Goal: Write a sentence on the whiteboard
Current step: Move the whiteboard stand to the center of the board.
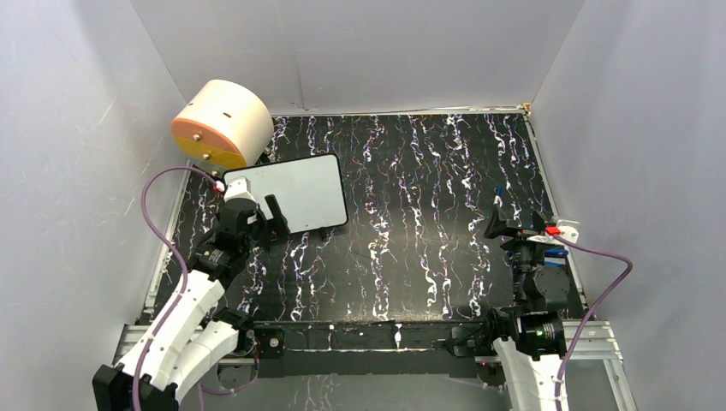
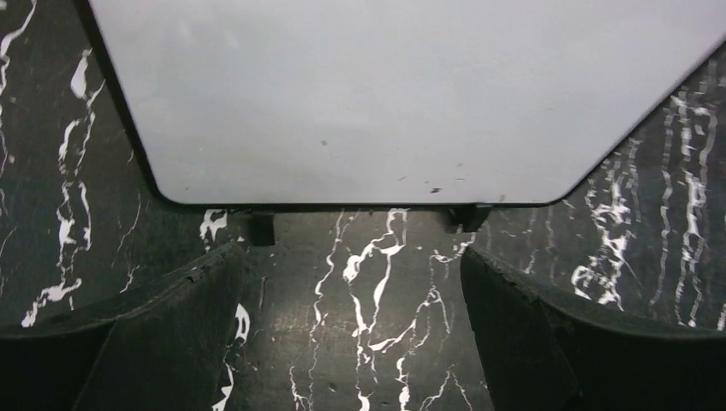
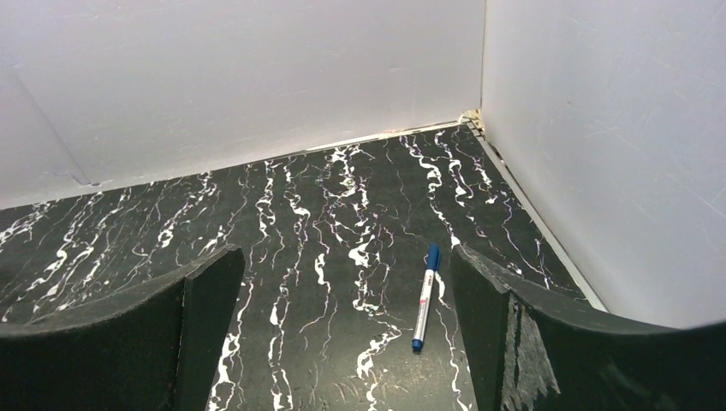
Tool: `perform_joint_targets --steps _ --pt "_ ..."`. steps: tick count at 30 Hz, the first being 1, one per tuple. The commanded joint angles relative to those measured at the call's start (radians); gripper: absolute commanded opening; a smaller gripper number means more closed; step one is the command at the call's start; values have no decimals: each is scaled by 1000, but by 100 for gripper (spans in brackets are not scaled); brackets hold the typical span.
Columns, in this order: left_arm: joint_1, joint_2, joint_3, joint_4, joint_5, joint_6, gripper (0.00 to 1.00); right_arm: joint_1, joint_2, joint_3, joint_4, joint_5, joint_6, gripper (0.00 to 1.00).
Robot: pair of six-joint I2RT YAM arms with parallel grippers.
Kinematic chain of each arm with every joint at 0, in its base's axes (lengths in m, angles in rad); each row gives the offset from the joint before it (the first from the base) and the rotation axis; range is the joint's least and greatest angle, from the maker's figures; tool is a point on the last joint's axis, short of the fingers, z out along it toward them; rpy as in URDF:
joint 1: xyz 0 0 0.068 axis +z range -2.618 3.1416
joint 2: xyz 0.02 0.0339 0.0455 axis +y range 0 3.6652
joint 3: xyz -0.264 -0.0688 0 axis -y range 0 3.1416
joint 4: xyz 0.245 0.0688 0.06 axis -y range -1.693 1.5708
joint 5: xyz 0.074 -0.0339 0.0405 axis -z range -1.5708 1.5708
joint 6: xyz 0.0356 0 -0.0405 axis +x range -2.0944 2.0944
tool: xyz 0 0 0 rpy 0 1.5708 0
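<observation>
I should move my left gripper down to the whiteboard's small black foot nearer the drum next and close its fingers there, because that foot sticks out past the whiteboard's rim.
The whiteboard point(image 1: 291, 190) stands tilted up on its feet at the back left of the black marbled table, pale grey with a thin black rim. Its face point(image 2: 385, 94) is blank; no sentence is in view. My left gripper point(image 1: 265, 218) hovers at the board's near edge, open, with only table between its jaws point(image 2: 349, 257). A blue-capped marker point(image 3: 425, 298) lies on the table at the right, also seen from above point(image 1: 498, 193). My right gripper point(image 1: 516, 221) stands open just short of the marker, which lies close to the right finger point(image 3: 479, 291), untouched.
A cream-and-orange drum point(image 1: 224, 122) stands in the back left corner, just behind the whiteboard. White walls close in the table on the left, back and right point(image 3: 599, 128). Two small black feet point(image 2: 467, 216) stick out under the board's near edge.
</observation>
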Motion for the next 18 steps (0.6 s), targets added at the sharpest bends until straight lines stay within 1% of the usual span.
perform_joint_targets --steps 1,6,10,18 --pt "63 57 -12 -22 -24 -70 93 0 -19 26 24 -22 23 99" --pt "148 143 -20 -10 20 -81 89 21 -19 30 18 -29 29 99" --pt "206 193 -19 23 28 -65 81 42 -19 37 10 -31 35 99" --pt "214 298 -28 32 76 -66 64 68 -19 47 -3 -22 46 99"
